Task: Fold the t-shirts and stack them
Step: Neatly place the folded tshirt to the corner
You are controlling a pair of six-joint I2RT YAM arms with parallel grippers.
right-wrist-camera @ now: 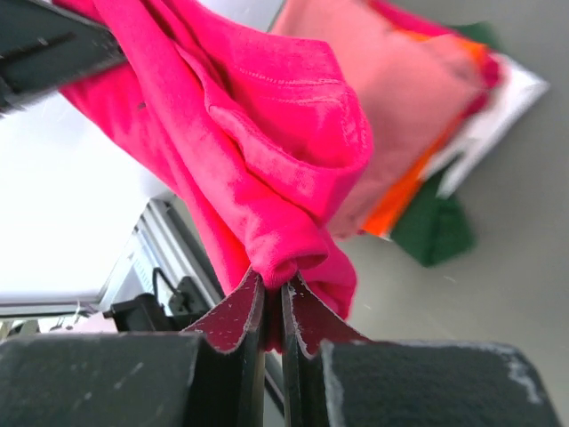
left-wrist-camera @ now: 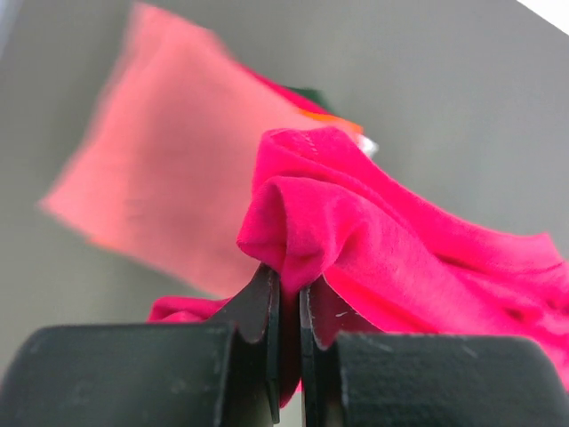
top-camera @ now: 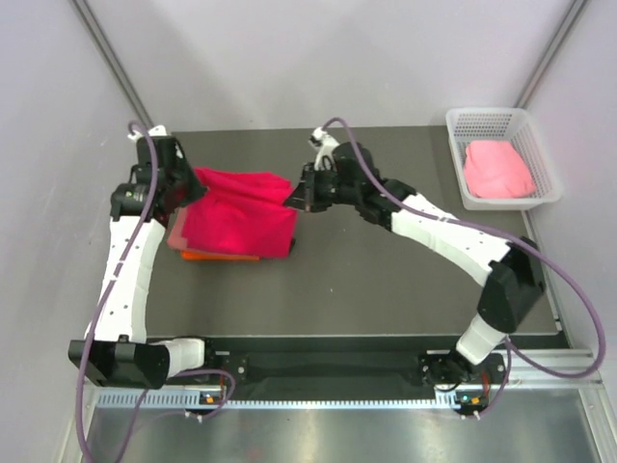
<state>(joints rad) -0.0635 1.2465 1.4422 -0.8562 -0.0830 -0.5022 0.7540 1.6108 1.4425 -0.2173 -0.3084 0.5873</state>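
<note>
I will next move my right gripper to the left in the top view and lower it a little to let go above the stack (right-wrist-camera: 418,98), because the edge of the crimson-pink t-shirt hangs past the stack.
A crimson-pink t-shirt (top-camera: 237,218) is stretched between my two grippers and hangs over a stack at the table's left. My left gripper (top-camera: 192,189) is shut on its left edge, a fold bunched between the jaws (left-wrist-camera: 286,277). My right gripper (top-camera: 292,198) is shut on its right edge, cloth pinched between the fingertips (right-wrist-camera: 276,290). Under it lie a dusty salmon t-shirt (left-wrist-camera: 169,187) (right-wrist-camera: 404,89) and an orange t-shirt (top-camera: 220,256) (right-wrist-camera: 407,190). A light pink t-shirt (top-camera: 496,169) lies crumpled in the basket.
The white mesh basket (top-camera: 552,172) stands at the table's back right. Something dark green (right-wrist-camera: 436,229) and something white (right-wrist-camera: 498,105) stick out from under the stack. Grey walls close in on the left and right.
</note>
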